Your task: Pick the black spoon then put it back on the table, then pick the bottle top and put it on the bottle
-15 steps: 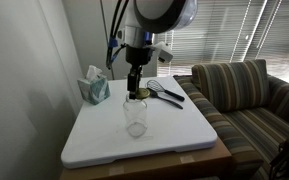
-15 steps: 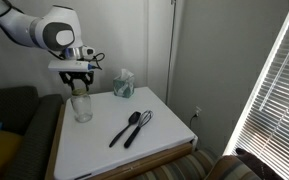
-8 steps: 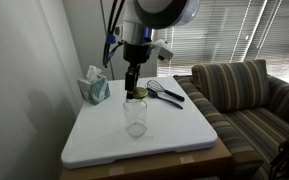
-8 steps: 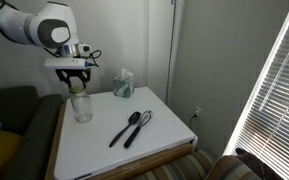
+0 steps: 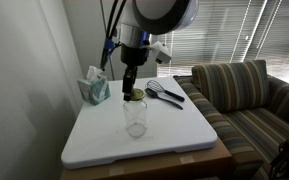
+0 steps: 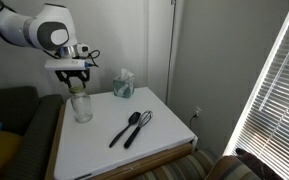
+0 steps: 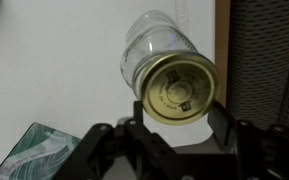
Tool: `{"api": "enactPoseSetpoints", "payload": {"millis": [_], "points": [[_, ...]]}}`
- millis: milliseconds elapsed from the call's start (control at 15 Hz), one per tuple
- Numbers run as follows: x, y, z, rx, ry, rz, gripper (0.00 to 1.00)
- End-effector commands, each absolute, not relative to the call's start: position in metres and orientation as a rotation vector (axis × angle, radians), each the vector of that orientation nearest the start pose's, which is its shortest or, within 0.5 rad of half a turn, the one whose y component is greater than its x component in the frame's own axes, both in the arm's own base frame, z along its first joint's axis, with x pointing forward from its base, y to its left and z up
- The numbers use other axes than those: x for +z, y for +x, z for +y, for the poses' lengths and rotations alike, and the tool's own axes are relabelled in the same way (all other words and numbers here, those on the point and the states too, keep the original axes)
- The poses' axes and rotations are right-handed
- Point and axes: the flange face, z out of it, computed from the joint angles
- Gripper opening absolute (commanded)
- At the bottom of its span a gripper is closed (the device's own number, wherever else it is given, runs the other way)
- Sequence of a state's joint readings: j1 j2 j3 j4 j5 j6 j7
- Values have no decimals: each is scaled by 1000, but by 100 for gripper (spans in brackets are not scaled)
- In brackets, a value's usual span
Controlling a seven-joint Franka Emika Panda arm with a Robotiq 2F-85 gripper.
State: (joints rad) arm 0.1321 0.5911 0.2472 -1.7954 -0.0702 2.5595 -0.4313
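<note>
My gripper lowers the gold bottle top slightly onto the bottle's rim next, then releases it.
My gripper (image 7: 178,104) is shut on the bottle top (image 7: 179,92), a round gold lid clamped between the two fingers. It hangs just over the mouth of the bottle (image 7: 154,45), a clear glass jar standing upright on the white table (image 5: 104,140). Both exterior views show the gripper (image 5: 133,90) (image 6: 76,84) right above the bottle (image 5: 135,117) (image 6: 82,108), with the bottle top (image 5: 134,95) a small yellow spot at the fingertips. The black spoon (image 6: 122,131) lies flat on the table (image 6: 94,150), well away from the bottle.
A black wire whisk (image 6: 139,128) lies beside the spoon. A teal tissue box (image 5: 94,88) (image 6: 123,86) stands at the table's back corner. A striped couch (image 5: 244,100) borders one side of the table, and window blinds (image 6: 274,90) are nearby.
The gripper has risen very slightly above the bottle, still holding the bottle top. The spoon and whisk have not moved.
</note>
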Motion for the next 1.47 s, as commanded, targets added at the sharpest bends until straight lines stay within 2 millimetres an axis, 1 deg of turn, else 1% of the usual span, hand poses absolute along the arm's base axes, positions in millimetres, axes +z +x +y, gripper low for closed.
{"api": "enactPoseSetpoints", "payload": {"millis": [0, 67, 333, 733, 1000, 1400], "points": [[241, 638, 233, -365, -2784, -1266, 42], [241, 637, 236, -365, -2776, -1267, 42], [231, 637, 239, -338, -2769, -1257, 42], [233, 641, 232, -340, -2788, -1257, 42], [231, 643, 222, -340, -2796, -1232, 42], [218, 646, 216, -313, -2782, -1183, 42]]}}
